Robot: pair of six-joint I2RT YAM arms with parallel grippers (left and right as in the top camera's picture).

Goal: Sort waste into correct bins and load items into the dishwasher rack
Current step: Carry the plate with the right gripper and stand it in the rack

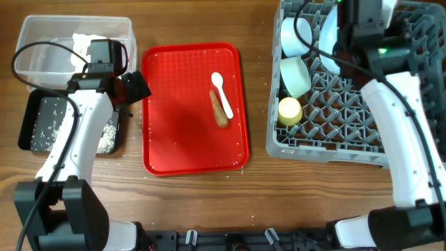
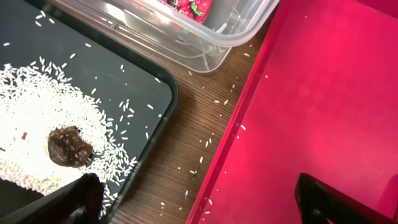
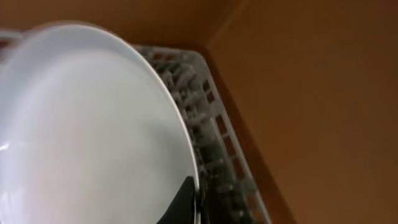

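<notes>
Next, my right gripper lowers the pale plate on edge among the free pegs beside the teal bowl, before it releases the plate's rim.
My left gripper (image 1: pixel 136 87) is open and empty, low over the gap between the black tray (image 1: pixel 31 118) and the flat red tray (image 1: pixel 195 139); in the left wrist view its fingers (image 2: pixel 199 205) straddle that gap. Loose rice (image 2: pixel 37 118) and a brown lump (image 2: pixel 67 146) lie in the black tray. The red wrapper (image 2: pixel 186 6) and tissue (image 1: pixel 87 45) lie in the clear tub (image 1: pixel 42 66). The sausage stick (image 1: pixel 219 108) and white spoon (image 1: pixel 221 87) lie on the red tray. My right gripper (image 3: pixel 189 199) is shut on the rim of the pale plate (image 3: pixel 81 137), held on edge over the rack (image 1: pixel 348 139).
In the rack's left side stand a white bowl (image 1: pixel 293 35), a teal bowl (image 1: pixel 296 75) and a yellow cup (image 1: pixel 289 110). Stray rice grains (image 2: pixel 211 143) lie on the wooden table between the black tray and the red tray. The rack's pegs (image 3: pixel 211 143) are close behind the plate.
</notes>
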